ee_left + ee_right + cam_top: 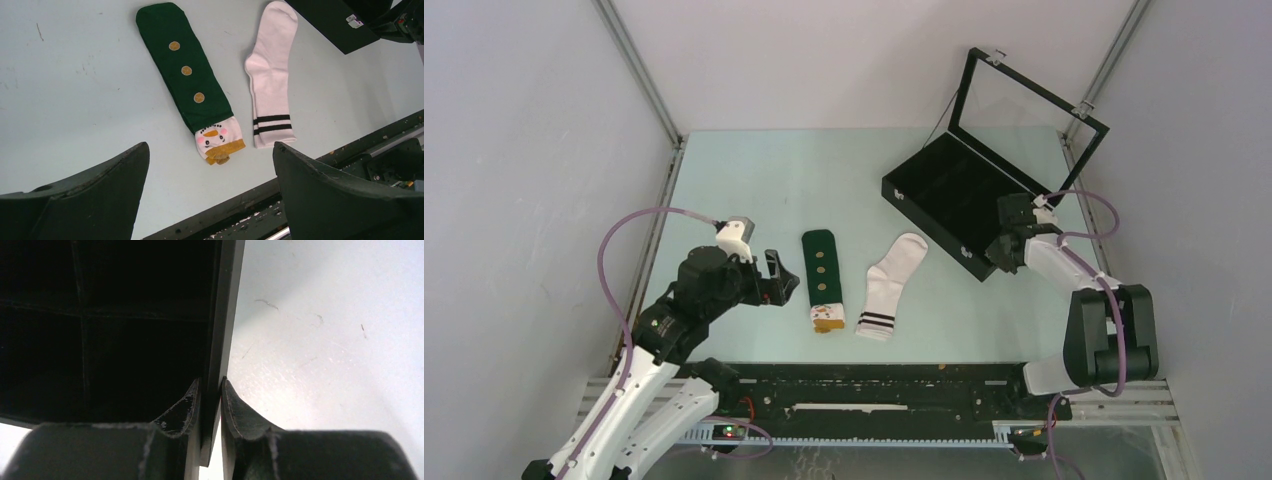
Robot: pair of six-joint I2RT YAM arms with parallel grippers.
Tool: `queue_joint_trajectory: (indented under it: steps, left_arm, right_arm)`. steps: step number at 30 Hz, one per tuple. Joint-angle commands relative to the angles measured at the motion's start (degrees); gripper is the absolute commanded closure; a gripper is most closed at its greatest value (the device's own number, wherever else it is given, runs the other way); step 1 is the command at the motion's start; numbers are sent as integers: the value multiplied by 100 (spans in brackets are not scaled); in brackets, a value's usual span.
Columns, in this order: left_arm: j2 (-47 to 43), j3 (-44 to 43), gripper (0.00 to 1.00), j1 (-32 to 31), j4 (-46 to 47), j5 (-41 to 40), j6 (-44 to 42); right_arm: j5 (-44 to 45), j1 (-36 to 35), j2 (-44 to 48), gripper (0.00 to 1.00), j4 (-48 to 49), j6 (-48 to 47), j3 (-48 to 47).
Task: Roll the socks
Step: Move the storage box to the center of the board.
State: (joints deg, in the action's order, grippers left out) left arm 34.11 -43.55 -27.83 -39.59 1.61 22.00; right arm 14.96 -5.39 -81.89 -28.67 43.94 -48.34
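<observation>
The black box stands crooked, so next I will swing its side that is pinched in my right gripper outward toward the table's far edge and let go.
Two socks lie flat and side by side on the pale table. The dark green sock has tan dots and a white-orange snowman end pointing at the near edge. To its right is the white sock, with two black cuff stripes. My left gripper hovers just left of the green sock, open wide with nothing between its fingers. My right gripper is at the black box, one finger on each side of its thin near wall, pinching it.
The black box has dark divided compartments, and its glass lid stands open at the back right. A black rail runs along the near table edge. Metal frame posts stand at the rear corners.
</observation>
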Motion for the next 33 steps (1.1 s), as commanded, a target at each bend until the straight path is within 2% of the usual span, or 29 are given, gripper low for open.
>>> queue_joint_trajectory:
  steps: [1, 23, 30, 33]
  left_arm:
    - [-35, 62, 3, 24, 163, -112, -102]
    - [-10, 76, 3, 24, 180, -143, -82]
    - [-19, 81, 3, 24, 191, -144, -83]
    - [-39, 86, 3, 24, 189, -143, -82]
  right_arm:
    - [-74, 10, -245, 100, 256, -357, -351]
    - [-664, 212, -857, 100, 308, -2054, -1215]
    - [-753, 257, -1303, 100, 104, -2704, -1809]
    - [-1046, 320, -1500, 100, 106, -2957, -2019]
